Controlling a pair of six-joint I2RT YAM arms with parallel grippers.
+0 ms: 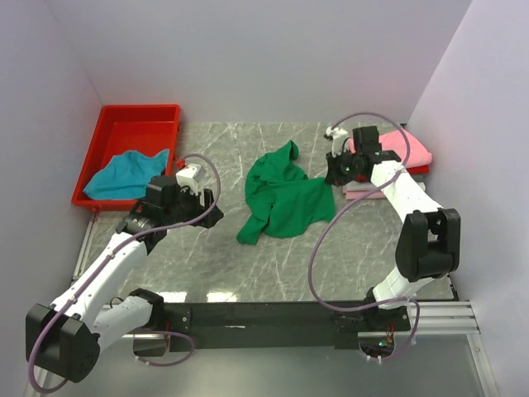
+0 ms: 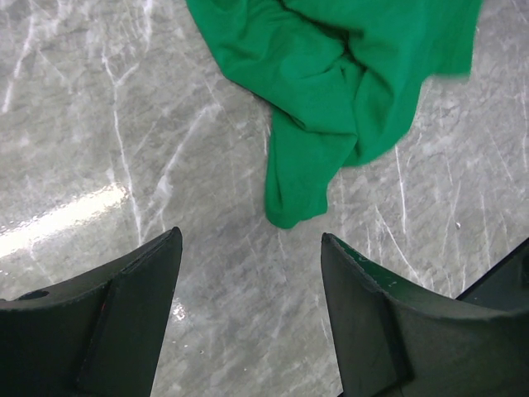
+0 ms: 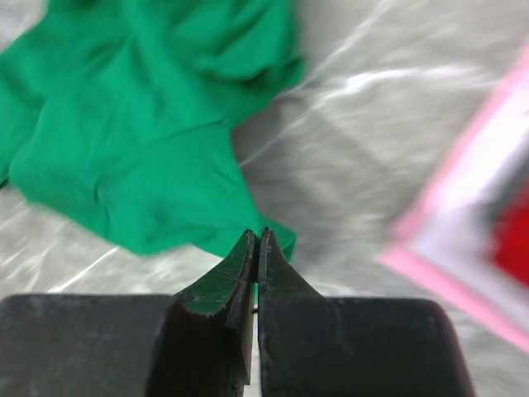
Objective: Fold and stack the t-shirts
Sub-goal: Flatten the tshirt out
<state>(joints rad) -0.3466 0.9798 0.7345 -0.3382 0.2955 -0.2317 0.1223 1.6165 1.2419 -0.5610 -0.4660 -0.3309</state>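
Note:
I need to move my left gripper down and to the right in the top view next, onto the green t-shirt's lower end (image 1: 260,224) (image 2: 321,147). My right gripper holds only the t-shirt's other edge.
A crumpled bright green t-shirt (image 1: 285,198) (image 2: 347,74) (image 3: 140,141) lies mid-table. My right gripper (image 1: 335,171) (image 3: 254,233) sits at its right edge, jaws pressed together, with a sliver of green cloth pinched between them. Over bare table to the left of the shirt, my left gripper (image 1: 208,217) (image 2: 248,236) stands open and holds nothing; the shirt's lower end lies just ahead of its fingers. Folded t-shirts are stacked at the right, a pink one (image 1: 413,149) on top, with red and whitish edges (image 3: 463,240) below. A teal-blue t-shirt (image 1: 124,175) lies in the tray.
A red plastic tray (image 1: 136,116) stands at the back left, against the left wall. Walls close the table on the left, back and right. The marble tabletop (image 1: 207,265) shows between the arms' bases and the green shirt.

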